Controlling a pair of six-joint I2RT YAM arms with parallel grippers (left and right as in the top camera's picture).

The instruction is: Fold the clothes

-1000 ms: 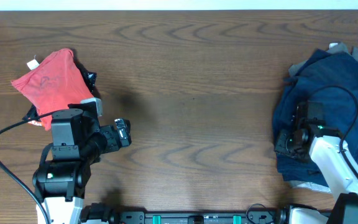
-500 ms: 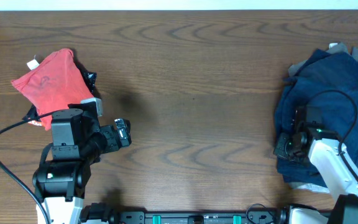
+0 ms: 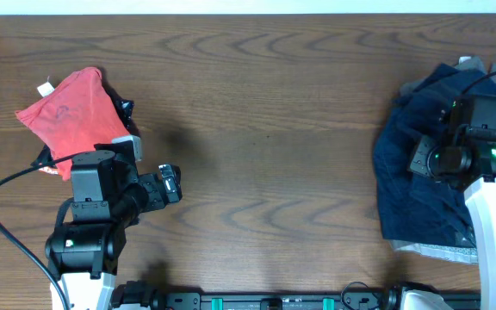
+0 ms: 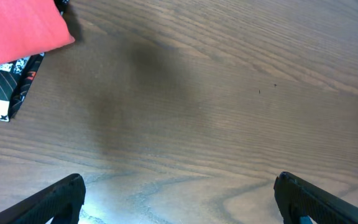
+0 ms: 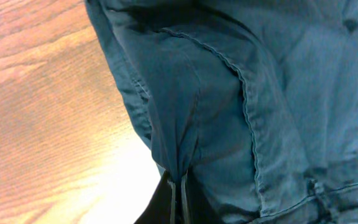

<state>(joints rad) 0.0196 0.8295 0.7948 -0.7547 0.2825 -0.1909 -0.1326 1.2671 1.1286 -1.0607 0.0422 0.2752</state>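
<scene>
I should next swing the bunched shorts' fold outward with my right gripper, over the clear wood to its left in the overhead view, and release it to spread them.
A pile of dark navy blue shorts [image 3: 420,185] lies at the table's right edge, with grey cloth [image 3: 442,251] showing under it. My right gripper [image 3: 422,159] is shut on a fold of the navy shorts [image 5: 229,106] and holds it lifted; the pinched cloth meets the jaws [image 5: 178,190] in the right wrist view. A red garment [image 3: 65,112] lies at the far left on a black printed piece [image 3: 124,109]; both show in the left wrist view, the red garment [image 4: 17,28] and the printed piece [image 4: 8,90]. My left gripper [image 4: 179,193] is open and empty over bare wood.
The brown wood table [image 3: 265,129] spans the view. A black cable [image 3: 7,224] loops beside the left arm. The table's far edge runs along the top.
My right gripper has moved up and to the right, away from the near edge, pulling the navy cloth with it. The left arm has not moved.
</scene>
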